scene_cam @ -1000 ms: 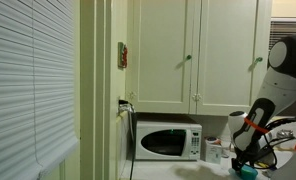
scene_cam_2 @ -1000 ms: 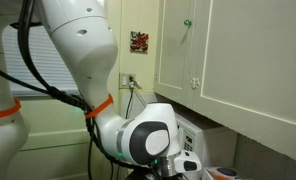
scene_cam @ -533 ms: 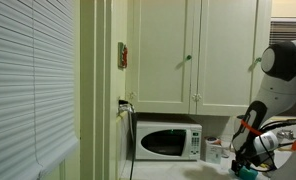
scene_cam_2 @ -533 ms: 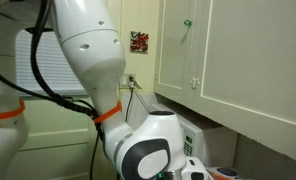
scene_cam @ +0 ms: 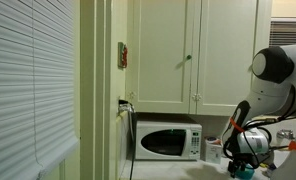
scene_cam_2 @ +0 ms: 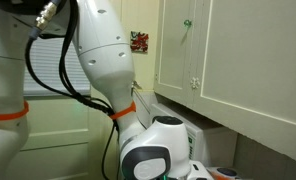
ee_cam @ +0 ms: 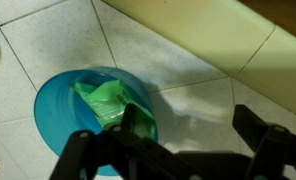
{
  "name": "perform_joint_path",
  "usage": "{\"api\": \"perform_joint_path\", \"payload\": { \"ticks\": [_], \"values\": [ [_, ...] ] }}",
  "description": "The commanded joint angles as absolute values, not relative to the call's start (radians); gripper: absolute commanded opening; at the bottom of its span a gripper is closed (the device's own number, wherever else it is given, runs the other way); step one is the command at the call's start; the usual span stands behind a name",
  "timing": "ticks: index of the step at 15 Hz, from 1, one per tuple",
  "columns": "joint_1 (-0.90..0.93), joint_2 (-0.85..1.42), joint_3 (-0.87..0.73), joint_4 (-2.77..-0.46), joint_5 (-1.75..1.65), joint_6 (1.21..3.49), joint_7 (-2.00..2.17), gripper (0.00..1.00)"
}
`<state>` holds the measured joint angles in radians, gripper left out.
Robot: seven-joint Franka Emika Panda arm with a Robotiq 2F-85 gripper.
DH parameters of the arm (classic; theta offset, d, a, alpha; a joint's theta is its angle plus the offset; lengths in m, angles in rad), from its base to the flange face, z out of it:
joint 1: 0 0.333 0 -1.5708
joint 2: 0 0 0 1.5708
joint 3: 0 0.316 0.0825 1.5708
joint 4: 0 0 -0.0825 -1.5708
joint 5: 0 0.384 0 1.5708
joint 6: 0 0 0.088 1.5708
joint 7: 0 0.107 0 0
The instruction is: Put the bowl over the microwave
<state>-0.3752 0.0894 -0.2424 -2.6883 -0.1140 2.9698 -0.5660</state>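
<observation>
Part of the teal bowl's rim (ee_cam: pixel 154 119) is still below my open fingers, to the left in the wrist view, so my gripper needs to move down to it first and then close its fingers across that part.
The teal bowl (ee_cam: pixel 83 110) sits on the tiled counter in the wrist view, with a crumpled green thing (ee_cam: pixel 106 100) inside it. My gripper (ee_cam: pixel 195 120) is open just above it. One finger is over the bowl's right rim and the other is over bare tile. In an exterior view the gripper (scene_cam: pixel 243 166) hangs low on the counter to the right of the white microwave (scene_cam: pixel 168 142), with a bit of teal bowl (scene_cam: pixel 247 173) under it. The microwave (scene_cam_2: pixel 195 137) is in plain view, clear of my arm.
Cream wall cabinets (scene_cam: pixel 193 50) hang close above the microwave. A cream backsplash wall (ee_cam: pixel 208 30) runs along the counter behind the bowl. A white container (scene_cam: pixel 213 153) and small items stand to the right of the microwave. Window blinds (scene_cam: pixel 28 90) fill the left.
My arm's upper links have swung towards the microwave side while the gripper stays low over the bowl. The bowl has not moved.
</observation>
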Motion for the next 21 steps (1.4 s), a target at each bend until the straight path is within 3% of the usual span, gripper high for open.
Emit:
{"api": "perform_joint_path", "payload": {
  "ticks": [1,10,12,15,21],
  "values": [
    [-0.408,0.130,-0.209,-2.636,-0.002,2.914,-0.653,0.74],
    [-0.338,0.130,-0.367,-2.611,-0.275,2.902,-0.342,0.04],
    [-0.299,0.104,-0.424,-2.625,-0.415,2.889,-0.200,0.00],
    [-0.236,0.055,-0.478,-2.654,-0.628,2.856,-0.006,0.02],
    [-0.187,-0.215,-0.434,-2.800,-0.995,2.861,0.143,0.02]
  ]
}}
